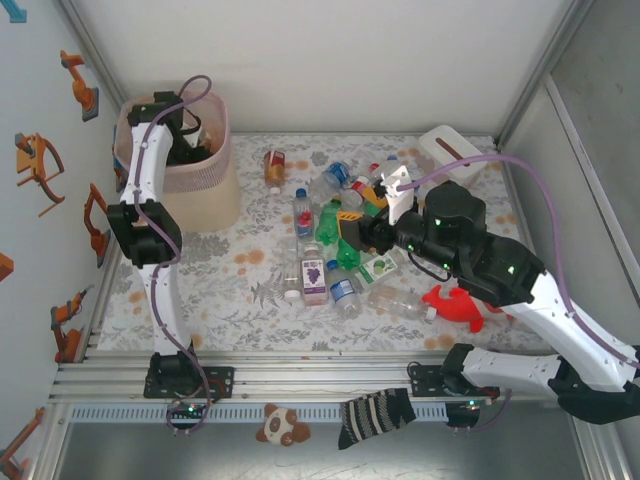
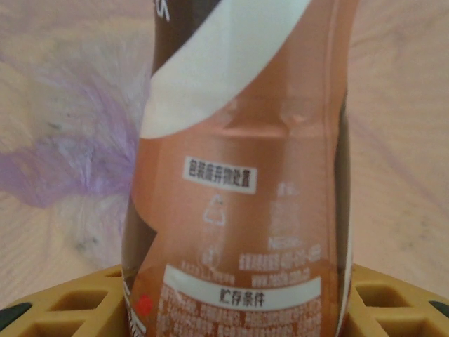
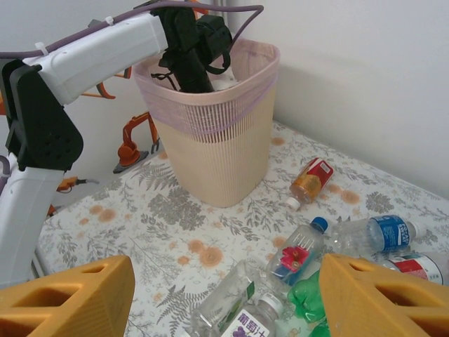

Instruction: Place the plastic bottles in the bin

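I need to lower my left gripper deeper into the bin toward the gathered purple liner (image 2: 88, 151) next and let go of the brownish bottle (image 2: 238, 175), already hanging within the bin's rim.
My left gripper (image 1: 185, 140) hangs inside the bin (image 1: 205, 185), shut on a brownish bottle (image 2: 238, 175) with a brown and white label; in the left wrist view the pink liner (image 2: 56, 161) lies behind it. Over the pile of plastic bottles, my right gripper (image 1: 350, 235) stands open with nothing between its yellow fingers (image 3: 70, 298). Under it lie a purple grape-label bottle (image 3: 256, 324), a clear blue-capped bottle (image 3: 298, 253) and a green one (image 3: 309, 298). A red-labelled bottle (image 3: 311, 181) lies alone near the bin (image 3: 217, 154).
Right of the pile lies a red toy figure (image 1: 455, 303), and a white tissue box (image 1: 450, 150) stands at the back right. A striped sock (image 1: 375, 415) and a small plush (image 1: 282, 425) lie by the front rail. Walls close the table on three sides.
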`<state>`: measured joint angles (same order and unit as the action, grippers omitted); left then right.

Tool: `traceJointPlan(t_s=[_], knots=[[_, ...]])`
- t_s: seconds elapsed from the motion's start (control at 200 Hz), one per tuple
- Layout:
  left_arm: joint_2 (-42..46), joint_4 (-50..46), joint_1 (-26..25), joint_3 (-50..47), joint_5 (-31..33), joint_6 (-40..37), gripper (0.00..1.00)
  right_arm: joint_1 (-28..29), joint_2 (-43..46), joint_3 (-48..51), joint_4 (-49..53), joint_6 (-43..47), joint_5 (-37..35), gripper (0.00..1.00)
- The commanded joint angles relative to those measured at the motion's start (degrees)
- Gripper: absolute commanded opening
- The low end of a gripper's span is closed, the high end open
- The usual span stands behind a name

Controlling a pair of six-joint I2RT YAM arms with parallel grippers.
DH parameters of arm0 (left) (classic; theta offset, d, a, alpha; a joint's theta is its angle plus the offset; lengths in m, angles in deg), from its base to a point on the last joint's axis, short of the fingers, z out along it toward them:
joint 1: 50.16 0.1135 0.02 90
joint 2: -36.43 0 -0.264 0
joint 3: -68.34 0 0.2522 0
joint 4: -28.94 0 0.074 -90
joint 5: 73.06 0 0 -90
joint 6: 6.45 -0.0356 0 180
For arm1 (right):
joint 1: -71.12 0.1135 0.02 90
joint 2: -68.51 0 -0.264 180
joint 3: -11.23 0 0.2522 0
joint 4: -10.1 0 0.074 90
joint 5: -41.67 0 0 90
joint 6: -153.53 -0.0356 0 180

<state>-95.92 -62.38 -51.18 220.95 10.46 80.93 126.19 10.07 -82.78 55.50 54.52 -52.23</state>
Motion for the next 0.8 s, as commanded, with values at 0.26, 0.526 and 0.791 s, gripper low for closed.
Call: traceJointPlan(t_s=[0.26,0.526,0.791], knots=[[2.35,-6.33,-0.21,-9.06,-0.70,-2.62,0.38,0.30,-0.28,1.89,-1.65,0.07,0.89,0.69],[7.14,-4.62,-0.54,-19.08,-0.56,-2.46,0.39,0.30,-0.74,2.42,-2.38,0.08,1.57,0.69],[12.32,1.29,-0.57,-25.39,0.06,-1.35,0.66,0.26,-0.72,2.91,-2.64,-0.37,1.64,0.70]])
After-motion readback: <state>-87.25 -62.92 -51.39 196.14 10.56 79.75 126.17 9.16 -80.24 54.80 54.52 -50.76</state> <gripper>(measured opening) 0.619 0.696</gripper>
